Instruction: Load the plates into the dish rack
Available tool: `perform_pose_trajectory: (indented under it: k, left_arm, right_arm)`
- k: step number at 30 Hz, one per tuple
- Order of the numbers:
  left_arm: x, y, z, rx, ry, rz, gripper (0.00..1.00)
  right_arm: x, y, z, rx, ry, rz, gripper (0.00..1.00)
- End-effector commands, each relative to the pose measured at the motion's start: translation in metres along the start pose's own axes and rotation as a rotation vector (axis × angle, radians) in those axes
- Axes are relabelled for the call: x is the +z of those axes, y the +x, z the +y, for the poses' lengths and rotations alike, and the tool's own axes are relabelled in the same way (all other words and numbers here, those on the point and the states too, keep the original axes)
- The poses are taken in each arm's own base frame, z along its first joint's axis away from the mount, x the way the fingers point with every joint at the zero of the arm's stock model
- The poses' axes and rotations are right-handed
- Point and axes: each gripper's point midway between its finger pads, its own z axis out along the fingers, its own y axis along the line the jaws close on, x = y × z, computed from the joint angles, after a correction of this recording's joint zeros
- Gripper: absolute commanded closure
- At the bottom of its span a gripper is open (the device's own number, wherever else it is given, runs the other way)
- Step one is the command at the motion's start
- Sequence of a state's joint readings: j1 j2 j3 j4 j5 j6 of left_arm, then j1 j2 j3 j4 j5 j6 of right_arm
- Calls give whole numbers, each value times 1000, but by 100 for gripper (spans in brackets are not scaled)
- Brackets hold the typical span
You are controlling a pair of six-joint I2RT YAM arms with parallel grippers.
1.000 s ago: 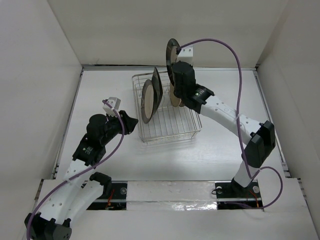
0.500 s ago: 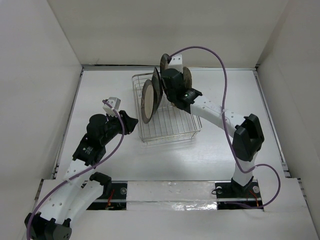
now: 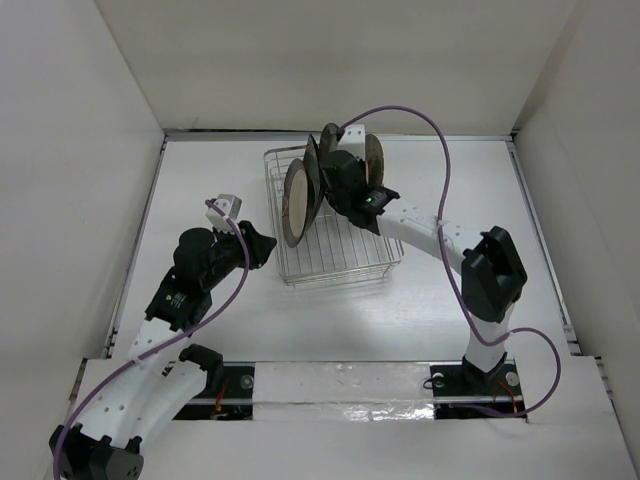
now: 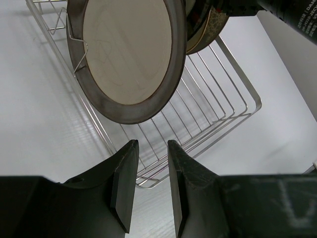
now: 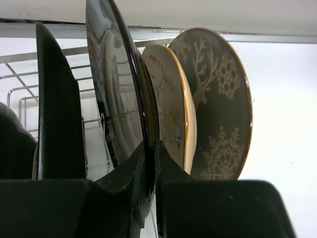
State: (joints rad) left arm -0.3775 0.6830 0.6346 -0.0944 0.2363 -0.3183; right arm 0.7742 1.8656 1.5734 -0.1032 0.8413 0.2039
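The glossy black plate [image 5: 114, 89] hangs edge-on in the gap between the other black plate and the cream floral plate. My right gripper lowers into that gap next and releases the glossy black plate's rim.
The dish rack [image 3: 350, 255] stands mid-table with plates upright in it. My right gripper [image 5: 150, 144] is shut on the rim of the glossy black plate [image 5: 114, 89], held edge-on at the rack's far end. To its left stands a black plate [image 5: 57, 99]. On the right are a cream floral plate [image 5: 168, 99] and a dark plate with a deer and snowflakes [image 5: 220, 99]. A dark-rimmed cream plate [image 4: 129, 54] leans at the rack's near left. My left gripper [image 4: 151, 148] hovers open and empty just outside the rack [image 4: 223, 114], left of it in the top view [image 3: 262, 245].
White walls close in the table on the left, back and right. The right arm's purple cable [image 3: 420, 120] arcs over the rack's far side. The arm bases sit on a taped strip [image 3: 340, 385] at the near edge.
The right arm has swung left and lowered the glossy black plate down among the plates standing in the rack. The left arm has not moved.
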Motion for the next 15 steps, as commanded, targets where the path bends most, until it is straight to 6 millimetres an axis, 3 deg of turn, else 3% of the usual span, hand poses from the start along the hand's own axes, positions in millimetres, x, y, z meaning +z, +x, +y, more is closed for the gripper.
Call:
perform_pose_trajectory:
  k: [1,4,8,13,15]
  left_arm:
    - [-1,-20,-10,21,39,-58,73]
    - [-3,-23,-11,22,40,-70,73]
    - [-2,-21,-10,22,38,-62,73]
    - [-2,-22,-10,22,34,-65,73]
    - [-2,-21,-11,22,44,-62,73]
  right_arm:
    - [1,-20,6,156,8,-77,100]
    - [4,0,16,149,2,-48,100]
    - [6,10,13,158,24,-37,100]
    - [-1,10,12,160,19,-38,100]
    - [-5,9,10,181,9,-41,95]
